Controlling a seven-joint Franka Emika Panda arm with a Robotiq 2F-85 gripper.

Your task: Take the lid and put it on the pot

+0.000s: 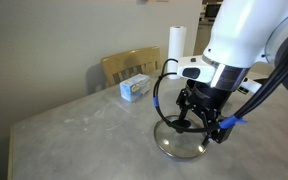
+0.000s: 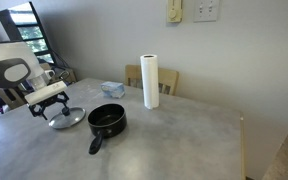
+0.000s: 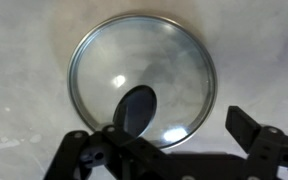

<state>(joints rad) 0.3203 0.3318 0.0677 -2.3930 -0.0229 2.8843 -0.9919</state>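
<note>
My gripper should next tilt upright and go down, moving to the left in the wrist view onto the black knob (image 1: 182,125) (image 3: 136,109), which is closer to one finger.
The round glass lid (image 1: 174,146) with a metal rim lies flat on the grey table. It also shows in an exterior view (image 2: 72,120) and fills the wrist view (image 3: 104,60), where its black knob (image 3: 136,108) sits near the centre. My gripper (image 1: 197,122) hangs just above the lid, open, with its fingers wide apart on either side of the knob (image 3: 164,140); it holds nothing. In an exterior view (image 2: 52,106) it is to the left of the black pot (image 2: 107,120), which stands next to the lid with its long handle pointing toward the front. The pot is out of sight elsewhere.
A tall white paper-towel roll (image 2: 150,80) (image 1: 176,42) stands behind the pot. A small blue and white box (image 2: 111,89) (image 1: 136,88) lies near the table's far edge. A wooden chair (image 1: 129,65) stands behind the table.
</note>
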